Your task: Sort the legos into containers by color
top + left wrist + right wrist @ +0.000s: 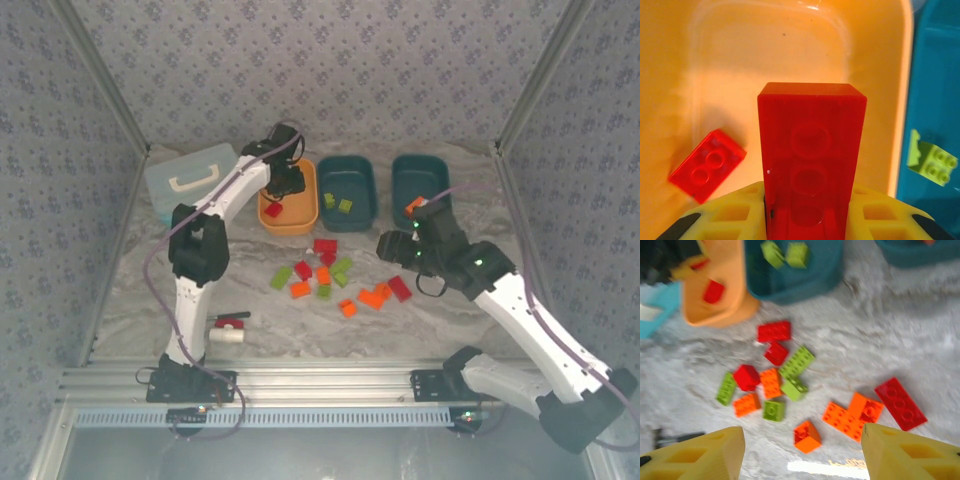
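Observation:
The upright red lego will be lowered there next by my left gripper, which will then open.
My left gripper (807, 212) is shut on an upright red lego (811, 145) over the orange container (790, 55), where another red lego (706, 165) lies flat. From above, that gripper (283, 186) hangs inside the orange container (305, 215). The middle teal container (362, 180) holds two lime green legos (337, 203). An orange lego (414, 207) shows at the right teal container (432, 168). My right gripper (800, 435) is open above the table with nothing between its fingers, over a loose orange lego (807, 436). Several red, orange and green legos (320, 272) lie scattered mid-table.
A light blue case (190, 178) with a white handle sits at the back left. A red-handled tool with a white cylinder (228, 330) lies near the left arm's base. A long red lego (900, 403) lies beside joined orange ones (852, 415).

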Tool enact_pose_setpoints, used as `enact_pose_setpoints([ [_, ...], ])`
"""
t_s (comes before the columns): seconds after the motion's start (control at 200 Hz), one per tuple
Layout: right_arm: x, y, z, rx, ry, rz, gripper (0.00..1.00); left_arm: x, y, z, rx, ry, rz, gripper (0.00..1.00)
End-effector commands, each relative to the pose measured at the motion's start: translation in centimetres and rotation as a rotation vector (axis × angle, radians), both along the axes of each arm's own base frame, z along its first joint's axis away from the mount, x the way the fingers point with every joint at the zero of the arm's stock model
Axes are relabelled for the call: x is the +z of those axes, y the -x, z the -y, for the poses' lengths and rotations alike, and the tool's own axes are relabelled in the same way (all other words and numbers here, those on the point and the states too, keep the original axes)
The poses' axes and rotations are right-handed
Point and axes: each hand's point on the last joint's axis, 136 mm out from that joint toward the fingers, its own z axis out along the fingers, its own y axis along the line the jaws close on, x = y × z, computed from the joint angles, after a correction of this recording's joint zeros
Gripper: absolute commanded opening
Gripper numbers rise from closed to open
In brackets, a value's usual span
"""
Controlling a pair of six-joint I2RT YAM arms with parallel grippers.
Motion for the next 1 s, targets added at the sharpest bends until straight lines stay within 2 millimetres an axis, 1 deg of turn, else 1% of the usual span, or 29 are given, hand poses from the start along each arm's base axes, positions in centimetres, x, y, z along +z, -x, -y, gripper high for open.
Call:
enact_pose_setpoints([
  [0.0,-3.3,0.8,0.4,-0.119,0.020,-0.076,0.64,-0.1,0.1,0.8,-0.059,0.011,-0.030,0.23],
  [0.05,-5.0,1.0,0.3,-0.157,0.019,-0.110,0.62,-0.6,0.0,0.8,-0.060,0.008,-0.040,0.24],
  [0.11,-7.5,1.5,0.2,-0.202,0.034,-0.167,0.59,-1.1,0.0,0.8,-0.056,0.002,-0.050,0.25],
  [0.23,-11.6,1.5,-0.4,-0.283,0.032,-0.257,0.55,-2.4,0.3,0.5,-0.047,-0.009,-0.080,0.28],
  [0.28,-12.8,1.3,-0.6,-0.310,0.036,-0.280,0.54,-2.8,0.4,0.3,-0.043,-0.010,-0.090,0.30],
  [0.33,-13.9,1.2,-0.2,-0.347,0.055,-0.301,0.55,-3.0,0.5,0.3,-0.044,-0.006,-0.097,0.31],
  [0.395,-15.0,1.1,0.1,-0.369,0.075,-0.322,0.57,-3.1,0.6,0.3,-0.044,-0.005,-0.101,0.34],
  [0.425,-15.2,0.5,-0.1,-0.374,0.063,-0.312,0.57,-3.0,0.6,0.2,-0.044,-0.005,-0.101,0.36],
  [0.49,-16.3,0.2,0.0,-0.383,0.067,-0.335,0.57,-2.9,0.7,0.2,-0.047,-0.004,-0.101,0.39],
  [0.545,-17.6,0.2,-0.2,-0.380,0.060,-0.369,0.57,-2.5,0.7,0.3,-0.050,0.001,-0.093,0.42],
  [0.615,-18.8,0.2,-0.5,-0.372,0.053,-0.393,0.58,-1.9,0.6,0.2,-0.052,0.002,-0.078,0.46],
  [0.749,-20.0,0.2,0.0,-0.381,0.083,-0.406,0.56,-0.5,0.7,0.3,-0.060,0.014,-0.059,0.52],
  [0.769,-20.2,0.2,0.0,-0.380,0.085,-0.410,0.55,-0.2,0.7,0.3,-0.061,0.016,-0.054,0.52],
  [0.864,-20.8,-0.1,0.0,-0.369,0.090,-0.411,0.42,1.3,0.9,0.2,-0.058,0.030,-0.028,0.53],
  [0.889,-20.9,-0.2,0.0,-0.369,0.093,-0.413,0.40,2.1,1.0,0.2,-0.056,0.038,-0.015,0.54],
  [0.994,-20.7,-0.3,-0.1,-0.366,0.102,-0.410,0.38,4.7,1.5,0.4,-0.059,0.068,0.034,0.54],
])
